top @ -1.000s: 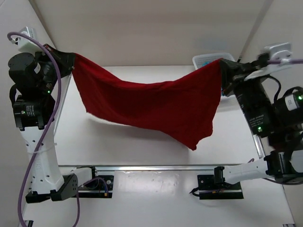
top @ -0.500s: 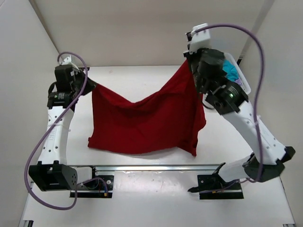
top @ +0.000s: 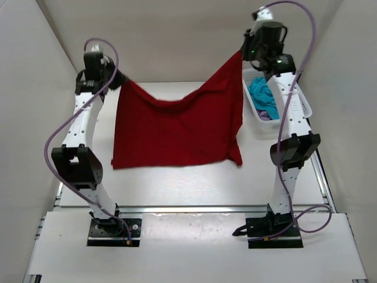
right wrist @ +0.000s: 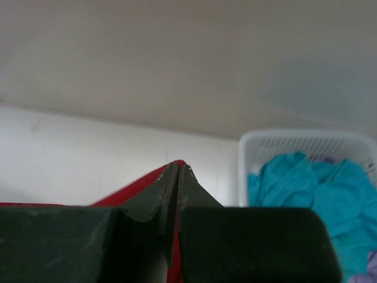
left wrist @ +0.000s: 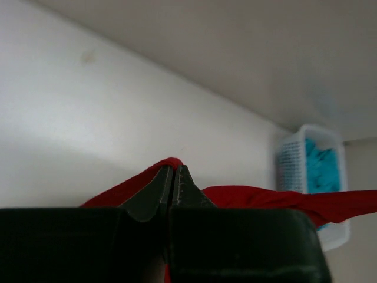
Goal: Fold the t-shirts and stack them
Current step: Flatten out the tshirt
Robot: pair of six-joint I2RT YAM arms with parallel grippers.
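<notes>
The red t-shirt's far edge hangs raised, so I will move my left gripper back and down toward the cloth's near corner away from the basket and let go.
The red t-shirt hangs stretched between both grippers. My left gripper is shut on its far left corner; the red cloth shows at the fingertips in the left wrist view. My right gripper is shut on its far right corner, held higher; red cloth shows beside the jaws. The teal-blue t-shirt lies in the white basket and also shows in the right wrist view. A bit of the lavender t-shirt shows under it.
The basket stands at the far right of the table, also seen in the left wrist view. White walls close in the back and sides. A metal rail runs along the near edge, just behind the arm bases.
Both arms have reached far back over the table, carrying the red t-shirt away from the near edge. Its lower part still swings in the air over the table.
</notes>
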